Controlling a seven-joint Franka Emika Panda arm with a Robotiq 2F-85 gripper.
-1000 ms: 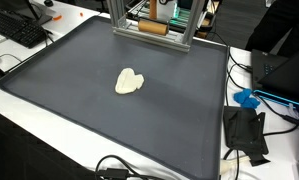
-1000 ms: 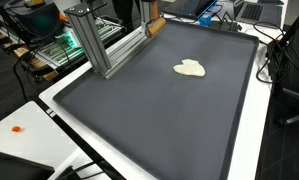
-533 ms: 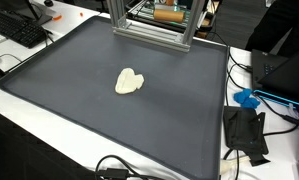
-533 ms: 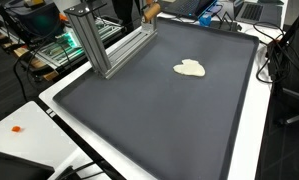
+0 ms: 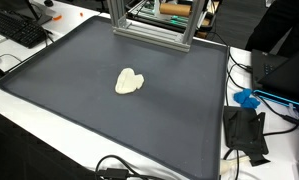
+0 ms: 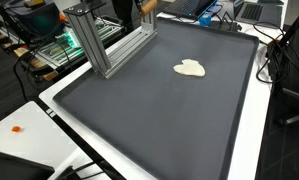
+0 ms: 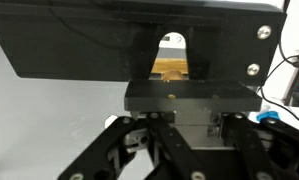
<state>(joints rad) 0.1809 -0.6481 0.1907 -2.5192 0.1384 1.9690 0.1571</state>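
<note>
The brown wooden piece (image 7: 171, 70) already shows through the black plate's notch (image 7: 171, 50) below my gripper. My gripper should next move down and let go of the piece at the notch.
A brown wooden piece (image 5: 174, 8) hangs behind the aluminium frame (image 5: 149, 30) at the back of the dark mat (image 5: 79, 70). It also shows at the top edge of an exterior view (image 6: 147, 6). My gripper (image 7: 179, 100) fills the wrist view, and the brown piece (image 7: 171, 70) shows just beyond its dark linkages. The gripper seems shut on it. A cream, lumpy soft object (image 5: 130, 81) lies alone near the middle of the mat, far from the gripper; it shows in both exterior views (image 6: 190, 69).
The aluminium frame (image 6: 109, 50) stands along the mat's (image 6: 159, 110) edge. A keyboard (image 5: 19, 30), a blue item (image 5: 247, 99), a black device (image 5: 244, 132) and cables lie around the mat. A lit green board (image 6: 54, 45) sits beyond the frame.
The wooden piece has risen a little. The cream object has not moved.
</note>
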